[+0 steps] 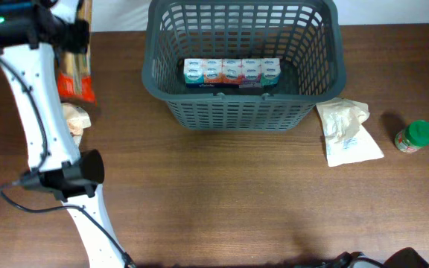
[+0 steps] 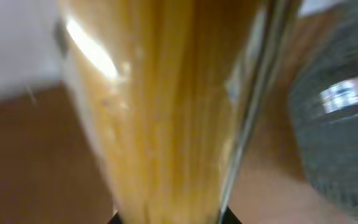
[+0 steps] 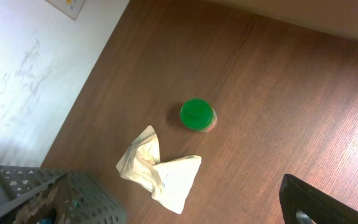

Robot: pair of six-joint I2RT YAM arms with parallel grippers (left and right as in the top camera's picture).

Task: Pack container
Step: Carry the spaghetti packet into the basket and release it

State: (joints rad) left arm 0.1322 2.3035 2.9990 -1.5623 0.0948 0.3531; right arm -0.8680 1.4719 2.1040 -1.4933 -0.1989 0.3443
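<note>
Boxes leave the basket's near inside [image 1: 231, 90] open, so the robot's left gripper should swing over the basket, turn and lower the spaghetti for release along there.
The dark grey basket [image 1: 237, 104] stands at the back middle of the table, with a row of small colourful boxes [image 1: 232, 71] lying inside it. My left gripper [image 1: 71, 33] is at the far left and is shut on a clear pack of spaghetti [image 1: 77, 78]. The pack fills the left wrist view [image 2: 166, 112], where the basket [image 2: 344, 124] is a blur at the right. The dark fingers of my right gripper [image 3: 316, 205] show at the bottom left and bottom right of its wrist view, and its jaws are wide open.
A crumpled pale paper bag [image 1: 346, 130] lies right of the basket, with a green-lidded jar [image 1: 414, 136] further right. Both show in the right wrist view: the bag [image 3: 160, 171] and the jar [image 3: 197, 115]. A beige packet [image 1: 77, 119] lies under the left arm.
</note>
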